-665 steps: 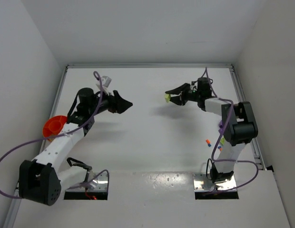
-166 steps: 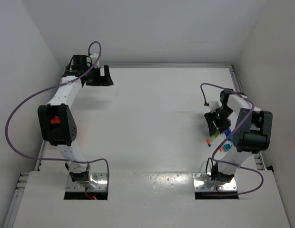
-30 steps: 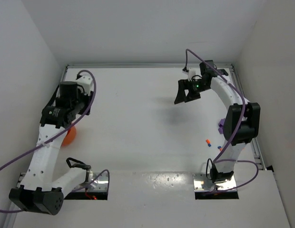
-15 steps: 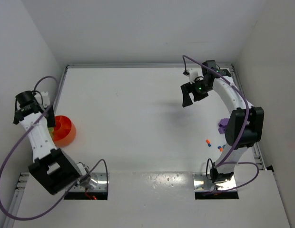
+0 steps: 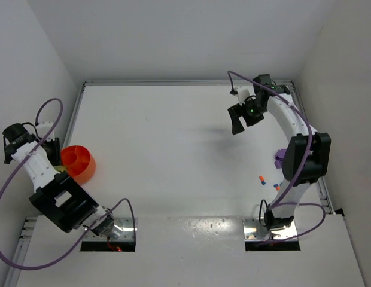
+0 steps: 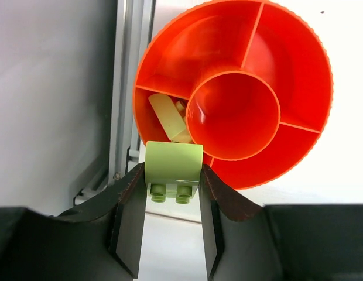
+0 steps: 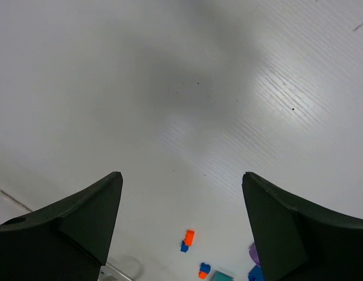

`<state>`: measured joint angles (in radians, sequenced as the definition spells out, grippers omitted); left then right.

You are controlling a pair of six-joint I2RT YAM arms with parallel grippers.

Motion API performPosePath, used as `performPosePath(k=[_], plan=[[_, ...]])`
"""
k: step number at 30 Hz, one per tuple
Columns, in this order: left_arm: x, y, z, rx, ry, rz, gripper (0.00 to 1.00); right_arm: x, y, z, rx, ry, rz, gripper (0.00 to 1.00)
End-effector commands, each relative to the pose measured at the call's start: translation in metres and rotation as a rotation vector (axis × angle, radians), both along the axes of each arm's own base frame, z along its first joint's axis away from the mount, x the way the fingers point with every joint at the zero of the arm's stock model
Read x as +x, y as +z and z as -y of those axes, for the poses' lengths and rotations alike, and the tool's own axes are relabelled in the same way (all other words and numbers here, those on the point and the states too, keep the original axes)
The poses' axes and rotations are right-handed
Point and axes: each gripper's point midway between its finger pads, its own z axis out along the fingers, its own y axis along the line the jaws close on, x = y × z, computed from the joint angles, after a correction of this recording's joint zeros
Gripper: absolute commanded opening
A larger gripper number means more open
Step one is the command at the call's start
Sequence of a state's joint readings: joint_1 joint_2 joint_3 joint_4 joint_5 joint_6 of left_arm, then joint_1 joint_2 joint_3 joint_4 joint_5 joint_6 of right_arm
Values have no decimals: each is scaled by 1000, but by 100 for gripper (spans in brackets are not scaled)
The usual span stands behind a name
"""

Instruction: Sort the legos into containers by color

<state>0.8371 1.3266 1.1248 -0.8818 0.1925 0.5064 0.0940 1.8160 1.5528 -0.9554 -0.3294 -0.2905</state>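
My left gripper lowers and shifts over the section with the pale green legos point(image 5: 67, 166) point(image 6: 168, 120) next. The held lime green lego is over the orange container's rim.
My left gripper point(image 6: 173, 171) is shut on a lime green lego point(image 6: 173, 164), studs facing the camera, held just over the near left rim of the orange container point(image 6: 319, 64). Pale green legos point(image 6: 167, 116) lie in its left compartment; the other compartments show nothing. From above, the left gripper point(image 5: 55, 149) sits at the left side of the container point(image 5: 79, 164). My right gripper point(image 7: 180, 175) hangs open and empty high over the table, also seen from above as the right gripper point(image 5: 238, 124). Orange-and-blue legos point(image 7: 187, 239) and a purple lego point(image 5: 281, 158) lie near the right arm.
The table's metal edge rail point(image 6: 126, 88) and the left wall run right beside the container. More small legos point(image 5: 262, 179) lie by the right arm's base, with a teal one point(image 7: 221, 276) at the bottom of the right wrist view.
The left arm has swung out toward the left wall, uncovering the orange container, now gripping the green lego. The right gripper has shifted slightly right at the back and is now open.
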Motion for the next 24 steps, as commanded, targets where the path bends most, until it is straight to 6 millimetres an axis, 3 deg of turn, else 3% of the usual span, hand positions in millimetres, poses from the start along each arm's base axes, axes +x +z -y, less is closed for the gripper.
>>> performPosePath(k=[1, 13, 24], plan=[[6, 14, 1, 7, -73, 79, 13, 1, 5, 1, -7, 19, 19, 83], [8, -2, 15, -132, -142, 141, 22, -6, 9, 3, -18, 24, 27, 83], [-4, -18, 4, -207, -174, 149, 26, -15, 8, 4, -21, 32, 21, 83]])
